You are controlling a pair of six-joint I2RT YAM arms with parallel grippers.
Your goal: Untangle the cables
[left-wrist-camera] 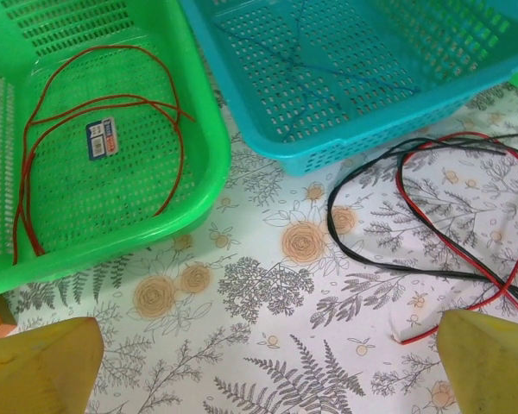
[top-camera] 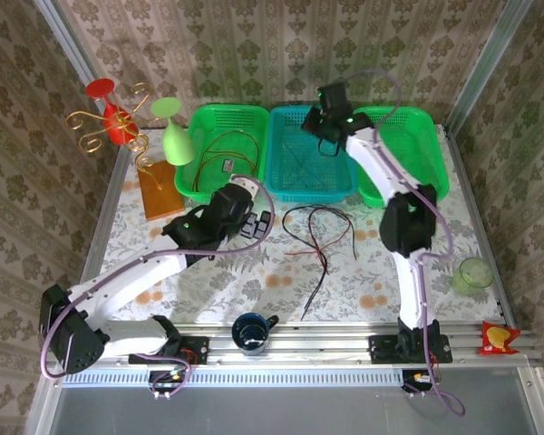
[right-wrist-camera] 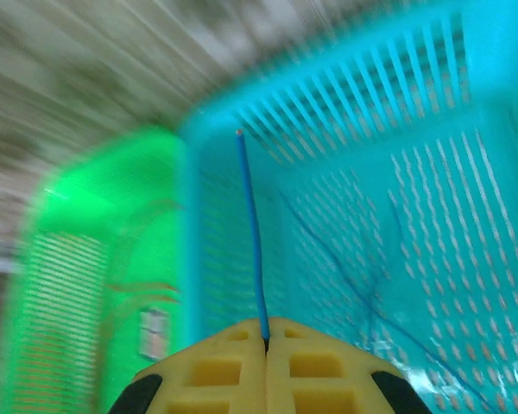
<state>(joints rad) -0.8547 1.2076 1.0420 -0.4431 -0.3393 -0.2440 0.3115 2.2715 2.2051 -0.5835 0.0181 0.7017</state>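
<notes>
My right gripper next draws slightly back, turns over the cyan basket's bottom and releases the blue cable, since that bottom lies below and back.
Tangled black and red cables (top-camera: 315, 237) lie on the floral tablecloth in front of the cyan basket (top-camera: 281, 177); in the left wrist view the same black and red cables (left-wrist-camera: 414, 269) sit at the right. A red-brown cable (left-wrist-camera: 180, 155) is coiled in the left green basket (top-camera: 196, 127). My left gripper (left-wrist-camera: 268, 379) hovers open over bare cloth to the left of the tangle, holding nothing. My right gripper (right-wrist-camera: 267, 341) is over the cyan basket (right-wrist-camera: 432, 129), shut on a thin blue cable (right-wrist-camera: 252, 233) that sticks up from the fingertips. More blue cable (right-wrist-camera: 367, 289) lies on the basket floor.
A second green basket (top-camera: 426, 177) stands at the back right. A wooden board (top-camera: 159, 190) with a wire stand and red and green glasses is at the back left. A dark blue mug (top-camera: 252, 331), a green cup (top-camera: 474, 274) and a snack packet (top-camera: 499, 337) sit near the front.
</notes>
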